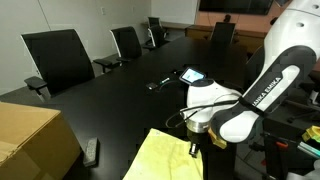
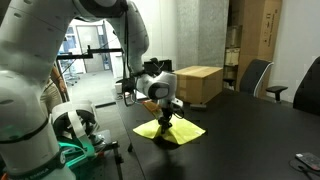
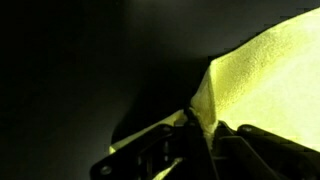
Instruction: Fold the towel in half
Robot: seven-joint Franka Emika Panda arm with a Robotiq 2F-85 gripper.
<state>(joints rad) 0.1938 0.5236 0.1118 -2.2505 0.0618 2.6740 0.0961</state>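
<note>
I will next raise the pinched-up fold in my gripper, then carry it over the towel, away from my base, toward the cardboard box.
The pale yellow towel lies on the dark table near its front edge and also shows in an exterior view. My gripper stands over its right part, seen also in an exterior view. In the wrist view the jaws are shut on a pinched-up fold of the towel, which rises between the fingers and spreads away to the upper right. The towel's lower edge is cut off by the frame in an exterior view.
A tan cardboard box sits at the table's near corner, also visible in an exterior view. A small tablet, a remote and a small dark item lie on the table. Black chairs line the far side.
</note>
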